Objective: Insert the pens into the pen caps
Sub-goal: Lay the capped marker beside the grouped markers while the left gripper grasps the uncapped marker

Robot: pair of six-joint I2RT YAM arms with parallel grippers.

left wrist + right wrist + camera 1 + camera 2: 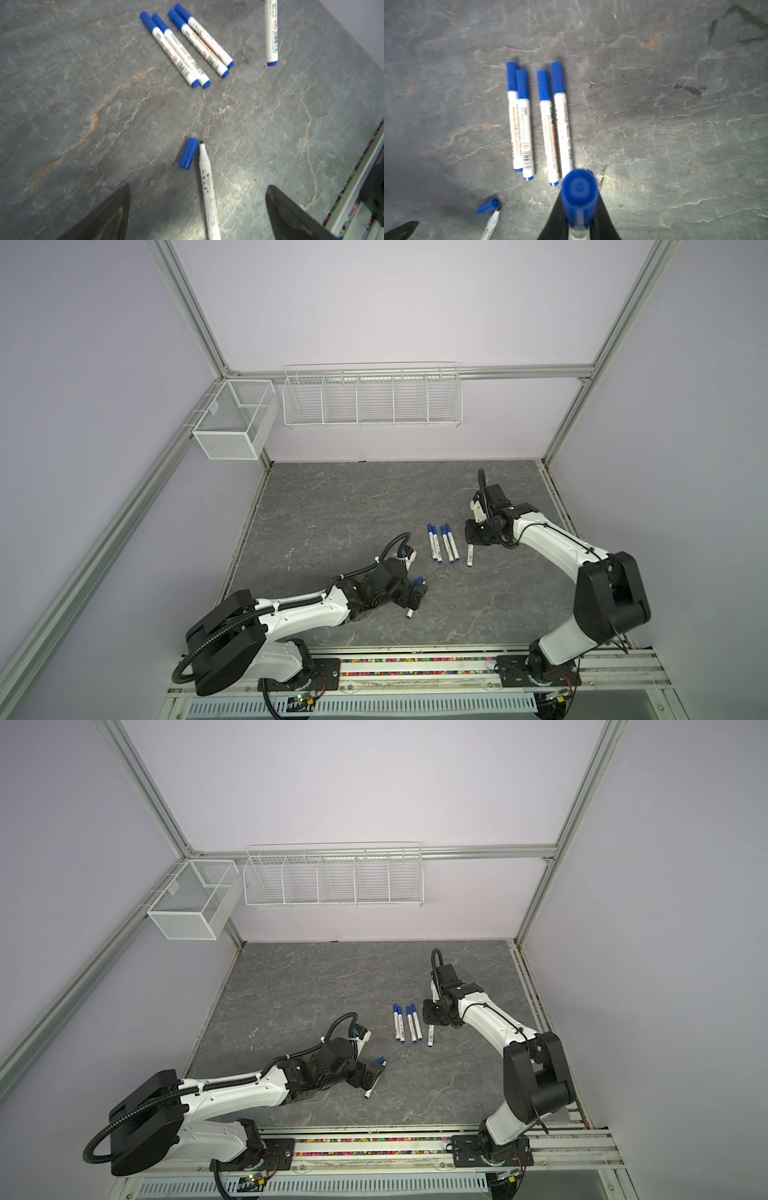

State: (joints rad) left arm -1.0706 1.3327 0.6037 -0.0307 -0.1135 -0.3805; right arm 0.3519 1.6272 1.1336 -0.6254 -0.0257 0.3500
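Observation:
My left gripper moves down and back toward the base next, onto the rear of the uncapped pen's body (410,612) (214,232), since the loose cap crowds the pen's tip.
My right gripper (578,209) is shut on the white barrel of a capped pen (470,556). Its blue cap (579,193) sticks up toward the wrist camera and its blue end plug points down at the table. Beside it, several capped pens (443,543) lie in a row. My left gripper (198,186) hangs open low over an uncapped pen (204,166) that lies between its fingers without touching them. A loose pen cap (189,153) lies right next to that pen's dark tip; it shows in both top views (419,580) (380,1063).
The grey stone tabletop (353,506) stretches back to the wall. A white wire rack (372,398) and a mesh box (235,418) hang above the back left. A metal rail (415,662) runs along the front edge between the arm bases.

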